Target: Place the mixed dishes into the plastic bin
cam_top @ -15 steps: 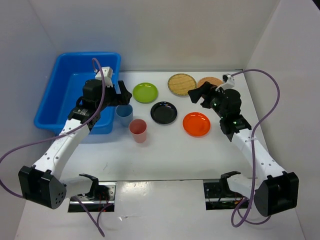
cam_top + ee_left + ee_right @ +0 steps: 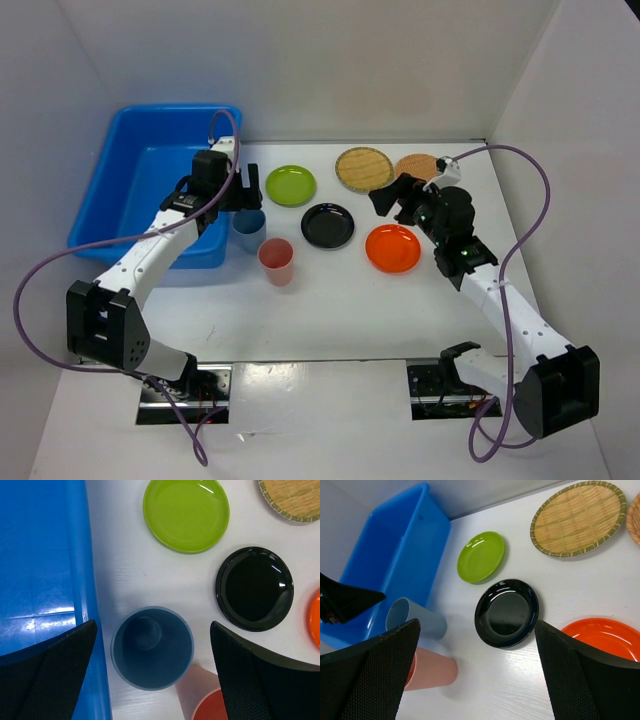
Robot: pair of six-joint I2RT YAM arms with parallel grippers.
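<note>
One finger of the left gripper hangs over the bin's side, so the gripper will edge to the right in the wrist view, go down, and close.
The blue cup (image 2: 248, 230) stands upright beside the blue plastic bin (image 2: 130, 170), with the salmon-pink cup (image 2: 276, 261) just in front of it. My left gripper (image 2: 243, 192) is open, hovering above the blue cup (image 2: 152, 647), which sits below the fingers without touching. The lime plate (image 2: 290, 185), black plate (image 2: 328, 226), orange plate (image 2: 393, 248) and two woven plates (image 2: 363, 168) (image 2: 420, 165) lie on the table. My right gripper (image 2: 390, 195) is open and empty, above the table between the black plate (image 2: 506, 612) and the woven plates.
The bin (image 2: 40, 565) holds no dishes that I can see; its right wall is close to the blue cup. White walls enclose the table at the back and sides. The pink cup (image 2: 210, 705) nearly touches the blue cup.
My left gripper has moved mainly down, over the blue cup. My right gripper has shifted slightly left. No dish has moved.
</note>
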